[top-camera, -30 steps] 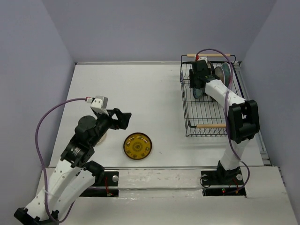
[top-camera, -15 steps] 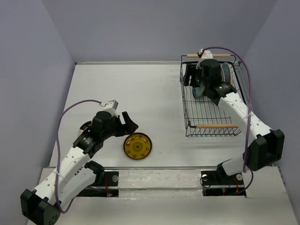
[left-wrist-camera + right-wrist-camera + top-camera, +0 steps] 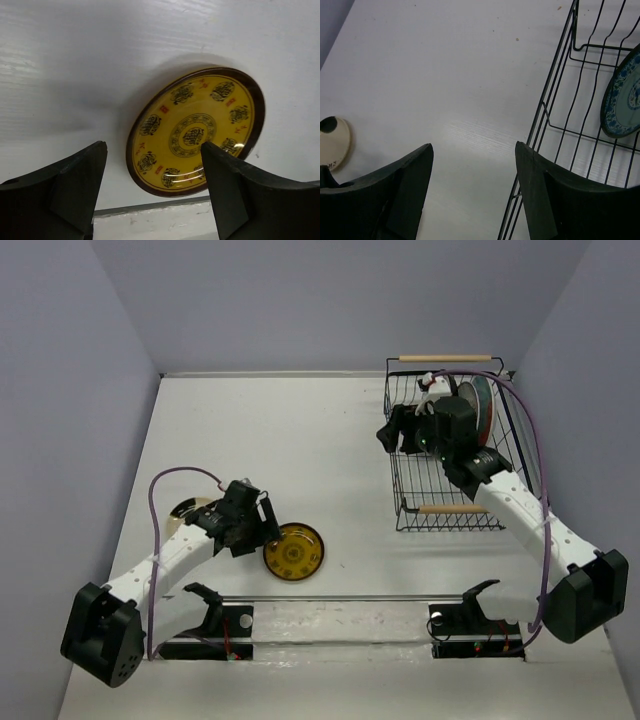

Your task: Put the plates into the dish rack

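The amber-yellow plate's rim on the rack side is free of my left gripper, so my right gripper needs to move back from the rack (image 3: 400,490) toward the left gripper next, onto that rim.
An amber-yellow plate (image 3: 293,552) (image 3: 195,132) lies flat on the table near the front edge. My left gripper (image 3: 262,530) (image 3: 153,147) is low at its left rim, open, with one finger past the rim over the plate and the other on bare table. A cream plate (image 3: 188,510) (image 3: 334,140) lies left of it, partly hidden by the left arm. The black wire dish rack (image 3: 400,490) (image 3: 555,85) stands at the right with plates upright at its far end (image 3: 478,405), among them a teal-blue one (image 3: 622,102). My right gripper (image 3: 392,435) (image 3: 474,146) hangs open and empty over the rack's left wall.
The table's front edge (image 3: 150,207) runs just below the yellow plate. Wooden rod handles (image 3: 450,508) cross the rack's near and far ends. Grey walls close in the table at the left, back and right.
The left arm has come down and to the right, reaching the yellow plate with its jaws slightly narrower. The right gripper has drawn back out of the rack to its left wall, empty.
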Controlling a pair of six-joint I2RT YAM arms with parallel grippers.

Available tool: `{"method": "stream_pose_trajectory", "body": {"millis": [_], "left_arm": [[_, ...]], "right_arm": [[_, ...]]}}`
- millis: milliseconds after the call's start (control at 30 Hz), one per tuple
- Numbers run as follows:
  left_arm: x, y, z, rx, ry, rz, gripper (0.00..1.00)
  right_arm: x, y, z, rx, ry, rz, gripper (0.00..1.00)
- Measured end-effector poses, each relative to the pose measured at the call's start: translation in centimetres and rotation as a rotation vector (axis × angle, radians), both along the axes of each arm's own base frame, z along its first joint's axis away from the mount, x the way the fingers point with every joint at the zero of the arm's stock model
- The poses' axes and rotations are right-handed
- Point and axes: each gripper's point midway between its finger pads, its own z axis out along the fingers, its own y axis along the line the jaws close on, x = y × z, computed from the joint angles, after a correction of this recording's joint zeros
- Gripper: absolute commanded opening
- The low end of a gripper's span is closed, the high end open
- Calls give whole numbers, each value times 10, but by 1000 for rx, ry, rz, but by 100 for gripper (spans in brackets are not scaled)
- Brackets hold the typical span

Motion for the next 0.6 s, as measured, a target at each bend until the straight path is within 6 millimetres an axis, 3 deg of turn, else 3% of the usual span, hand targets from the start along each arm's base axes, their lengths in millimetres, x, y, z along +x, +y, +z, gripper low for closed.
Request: {"method": "stream_pose_trajectory", "body": {"millis": [167, 233, 533, 600], "left_arm": [[-10, 10, -25, 82, 116, 20, 81], [-12, 10, -29, 91, 135, 23, 69], [-7, -4, -35, 6, 114, 21, 49], [-6, -10, -36, -34, 106, 19, 41]], "right_arm": [[-6, 3, 11, 34, -28, 23, 72], [-8, 4, 16, 48, -40, 32, 72], [-14, 11, 18, 81, -42, 72, 71], [-15, 14, 18, 90, -44, 86, 71]]}}
